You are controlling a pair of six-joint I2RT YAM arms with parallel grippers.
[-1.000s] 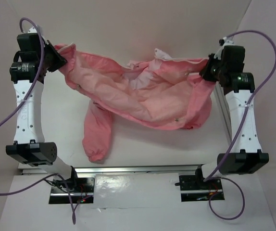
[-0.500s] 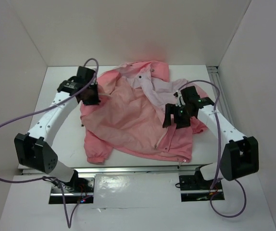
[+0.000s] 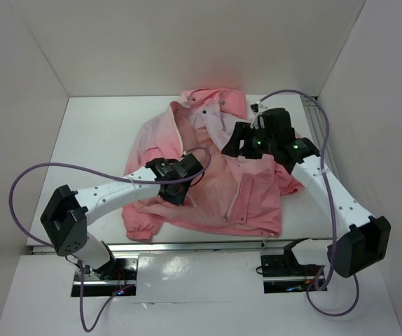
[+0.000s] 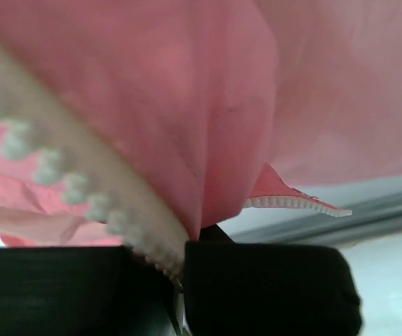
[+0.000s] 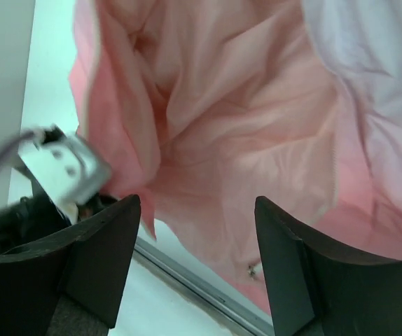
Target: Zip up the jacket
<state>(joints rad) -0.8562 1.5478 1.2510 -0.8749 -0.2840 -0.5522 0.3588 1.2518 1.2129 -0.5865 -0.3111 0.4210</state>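
Note:
I will next pull the jacket's toothed front edge, which hangs folded from my left gripper's fingers, back toward the near bar of the table. Then I will let go of the jacket's edge.
The pink jacket (image 3: 257, 199) lies spread on the table, hood at the back and hem toward the near edge, its front unzipped. My left gripper (image 3: 185, 180) is over the jacket's middle. In the left wrist view the left gripper (image 4: 183, 245) is shut on the jacket's front edge, whose white zipper teeth (image 4: 68, 189) run between the jaws. My right gripper (image 3: 232, 143) hovers over the chest near the collar. In the right wrist view the right gripper (image 5: 197, 231) is open with nothing between its fingers, the pale pink fabric (image 5: 243, 140) below it.
White walls close in the table at the back and both sides. A metal rail (image 3: 201, 246) runs along the near edge and another (image 3: 319, 129) along the right side. The left arm's purple cable (image 3: 26, 182) loops over the table's left part.
The jacket, stretched in the air between both grippers a second ago, now lies on the table. My right gripper let go and opened. My left gripper carried its edge toward the middle.

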